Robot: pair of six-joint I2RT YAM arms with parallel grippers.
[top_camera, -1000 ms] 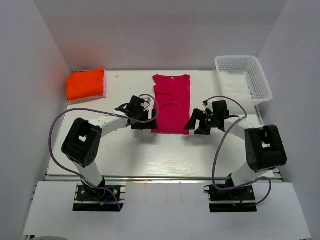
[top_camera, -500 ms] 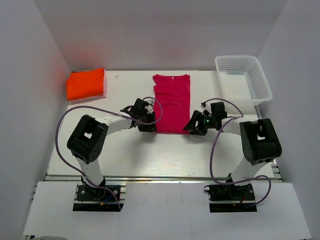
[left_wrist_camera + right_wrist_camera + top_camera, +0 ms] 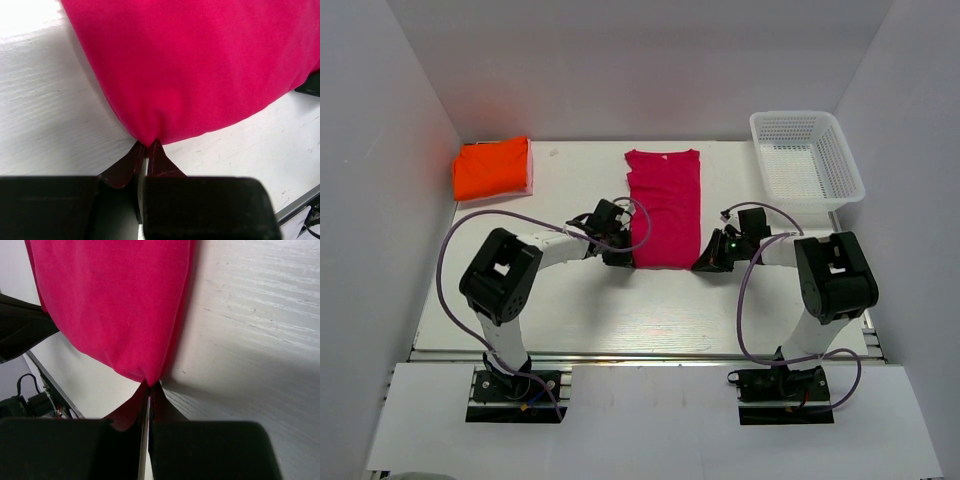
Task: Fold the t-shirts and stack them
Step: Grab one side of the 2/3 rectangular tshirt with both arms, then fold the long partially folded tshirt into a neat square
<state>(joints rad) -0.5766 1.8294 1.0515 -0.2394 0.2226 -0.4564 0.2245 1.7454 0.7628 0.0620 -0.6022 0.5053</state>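
Note:
The neck end (image 3: 661, 158) lies outward of the robot's left gripper, so the gripper will next lift the pinched corner, carry it outward over the flat shirt and lower it to release.
The magenta-pink t-shirt (image 3: 665, 205) lies flat and narrow in the middle of the table, neck toward the back. My left gripper (image 3: 625, 259) is shut on its near left corner, pinching the cloth (image 3: 200, 65) between the fingertips (image 3: 148, 148). My right gripper (image 3: 702, 263) is shut on the near right corner, and the pink cloth (image 3: 115, 305) bunches into the fingertips (image 3: 149, 385). The orange t-shirt (image 3: 492, 167) sits as a folded rectangle at the back left corner, apart from both grippers.
A white mesh basket (image 3: 807, 158) stands at the back right. Purple cables loop from each arm over the table (image 3: 650, 310). White walls close in the back and both sides.
Both grippers moved in to the pink shirt's near corners and went from open to shut on the cloth. The shirt itself has not visibly shifted.

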